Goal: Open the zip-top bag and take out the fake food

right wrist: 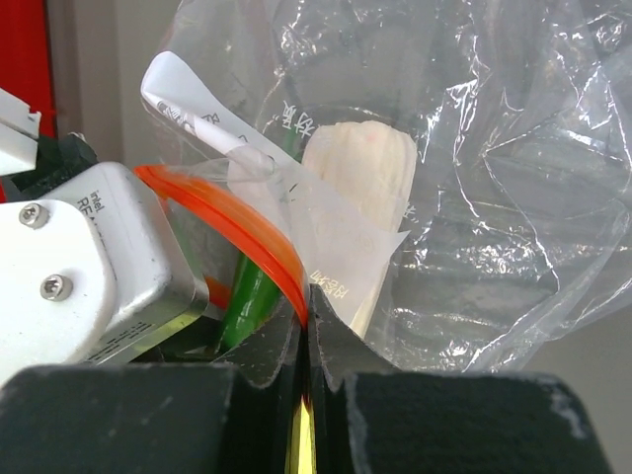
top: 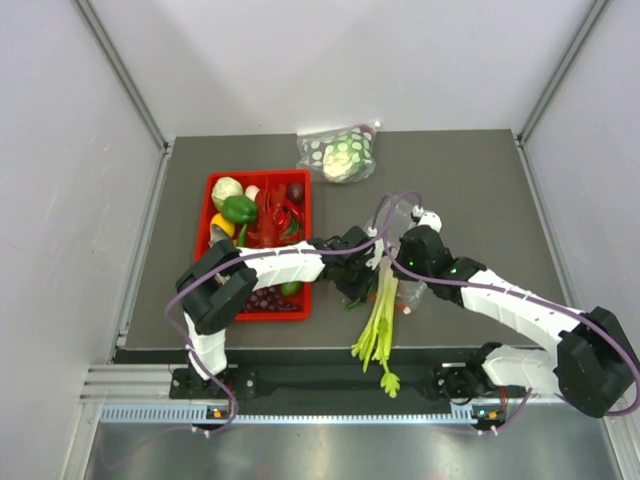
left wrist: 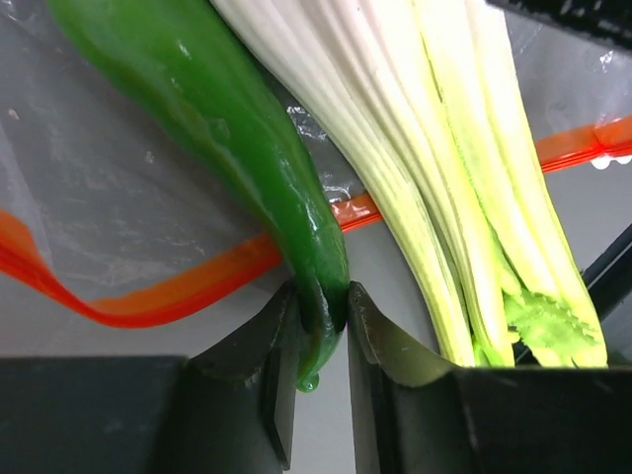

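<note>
Next, my left gripper moves up, then to the left in the top view, over the red bin's grape end [top: 280, 300] and releases, since fake food lies there.
The zip-top bag [right wrist: 513, 227] is open, and its orange-red zip strip [right wrist: 247, 222] is pinched in my right gripper [right wrist: 306, 301], which is shut on it. The white label [right wrist: 341, 247] sits just behind the jaws. My left gripper [left wrist: 321, 308] is shut on the tip of the slim green vegetable piece [left wrist: 237, 138], which crosses the zip strip [left wrist: 178, 291]. The celery-like stalk bunch [left wrist: 444, 178] lies beside it, partly out of the bag. In the top view the stalk [top: 382, 320] runs over the table's front edge, with both grippers [top: 362, 280] [top: 393, 262] at its upper end. The fish is hidden.
A red bin [top: 215, 188] with a green pepper, grapes and other fake food stands left of the grippers. A clear dotted bag [top: 340, 153] with a pale round head lies at the back edge. The left wrist's silver camera housing [right wrist: 89, 267] is close to my right gripper.
</note>
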{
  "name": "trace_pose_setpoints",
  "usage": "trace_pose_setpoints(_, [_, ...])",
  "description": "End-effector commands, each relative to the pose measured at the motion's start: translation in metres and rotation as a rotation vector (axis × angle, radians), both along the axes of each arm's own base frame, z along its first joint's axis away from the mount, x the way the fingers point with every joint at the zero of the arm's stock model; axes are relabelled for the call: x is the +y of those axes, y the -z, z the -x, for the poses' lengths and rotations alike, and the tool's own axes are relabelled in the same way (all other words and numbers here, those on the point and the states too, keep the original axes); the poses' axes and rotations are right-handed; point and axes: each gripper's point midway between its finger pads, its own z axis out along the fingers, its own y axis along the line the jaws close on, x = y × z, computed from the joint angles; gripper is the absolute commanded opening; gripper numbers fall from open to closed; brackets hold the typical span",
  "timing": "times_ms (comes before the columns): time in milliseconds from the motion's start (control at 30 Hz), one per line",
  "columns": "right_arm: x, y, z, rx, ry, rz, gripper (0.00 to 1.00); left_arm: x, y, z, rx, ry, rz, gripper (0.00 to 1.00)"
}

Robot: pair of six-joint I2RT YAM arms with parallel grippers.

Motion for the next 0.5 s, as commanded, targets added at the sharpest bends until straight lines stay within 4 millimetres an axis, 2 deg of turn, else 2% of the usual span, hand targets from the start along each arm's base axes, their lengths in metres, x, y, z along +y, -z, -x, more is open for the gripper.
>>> trace_pose_setpoints(0, [0.005, -0.025, -0.012, -0.084, 0.001, -0.053, 0.00, 0.012, 0.001, 0.014, 0.023, 0.038, -0.047, 0.07])
trace_pose_setpoints(33, [0.003, -0.025, -0.012, -0.083, 0.006, -0.053, 0.00, 0.012, -0.003, 0.014, 0.022, 0.042, -0.043, 0.03])
trace_pose_setpoints(67, [0.003, -0.026, -0.013, -0.085, 0.008, -0.053, 0.00, 0.009, -0.016, 0.015, 0.012, 0.051, -0.018, 0.00])
trace_pose_setpoints(233, [-0.004, -0.027, -0.017, -0.085, 0.026, -0.047, 0.00, 0.012, -0.064, 0.033, 0.037, 0.107, 0.064, 0.01])
trace_pose_setpoints(300, [-0.008, -0.028, -0.020, -0.085, 0.039, -0.045, 0.00, 0.013, -0.077, 0.044, 0.068, 0.127, 0.093, 0.01])
trace_pose_setpoints(467, [-0.015, -0.031, -0.026, -0.093, 0.047, -0.040, 0.00, 0.039, -0.099, 0.070, 0.131, 0.136, 0.080, 0.01])
